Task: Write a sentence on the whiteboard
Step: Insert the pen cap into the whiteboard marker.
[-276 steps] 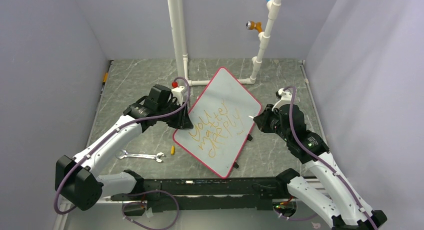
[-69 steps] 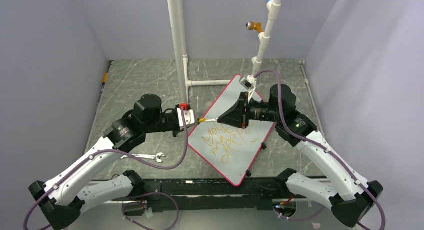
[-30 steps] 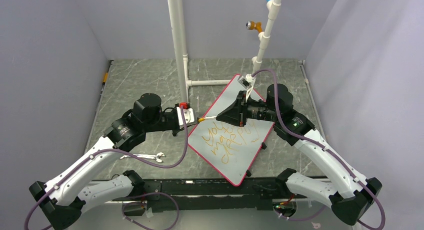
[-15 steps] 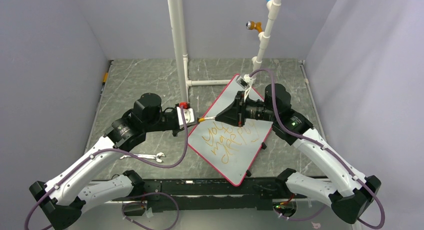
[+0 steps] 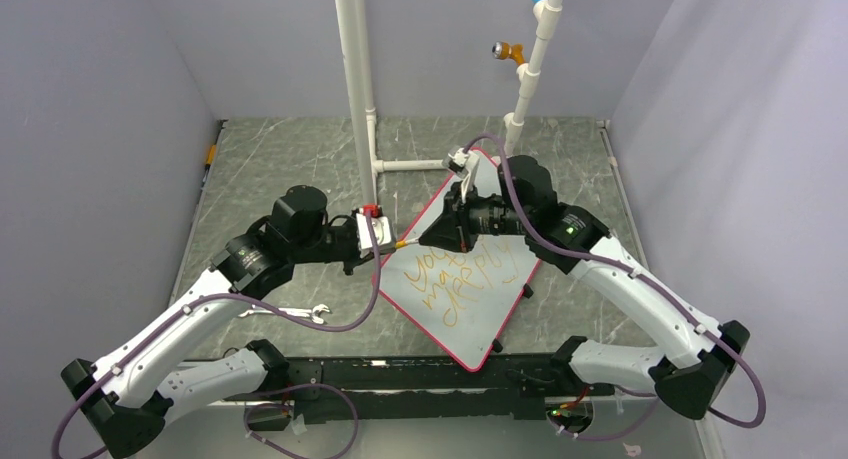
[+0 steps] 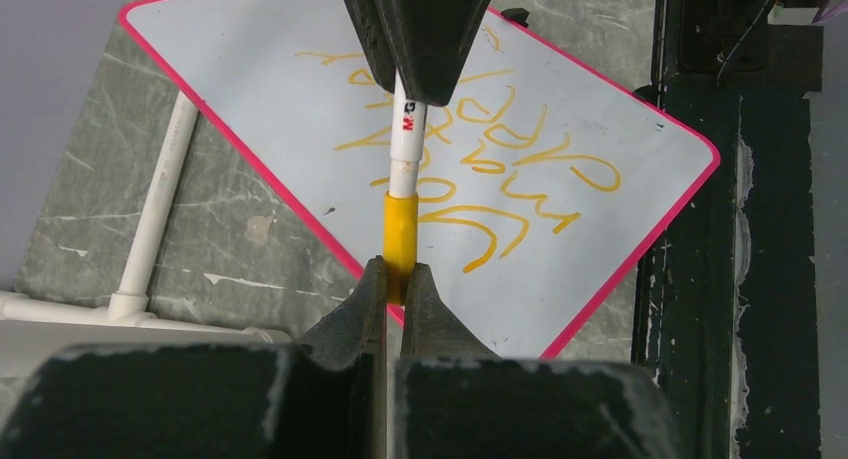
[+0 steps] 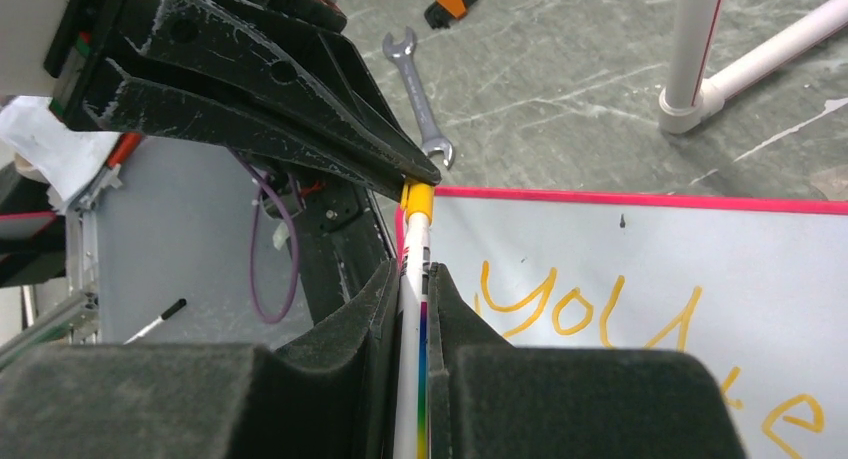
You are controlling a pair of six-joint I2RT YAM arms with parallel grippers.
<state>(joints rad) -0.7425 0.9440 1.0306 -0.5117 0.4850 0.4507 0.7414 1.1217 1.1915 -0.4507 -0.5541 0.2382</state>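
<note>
My right gripper needs to carry the marker toward the board's corner by the wrench (image 7: 441,193) next and let it go, because my left gripper already holds the yellow cap.
The whiteboard (image 5: 480,314), pale with a red rim, lies tilted on the table with the orange-yellow sentence (image 5: 455,276) on it. A white marker (image 5: 412,241) with a yellow cap (image 5: 400,245) hangs level above the board's left corner, between both grippers. My left gripper (image 5: 392,247) is shut on the yellow cap (image 6: 400,229). My right gripper (image 5: 428,236) is shut on the marker's white body (image 7: 412,309). The left wrist view shows the lettering (image 6: 480,169) below the marker, and the right wrist view shows "You" (image 7: 560,304) on the board (image 7: 700,239).
A white PVC pipe frame (image 5: 355,79) stands behind the board. A silver wrench (image 5: 285,312) lies on the table left of the board and also shows in the right wrist view (image 7: 420,79). A small orange and black object (image 7: 452,1) lies beyond it.
My right arm has moved left toward the left gripper, so less of the marker shows between the two grippers. The left arm has risen and the board has shifted a little.
</note>
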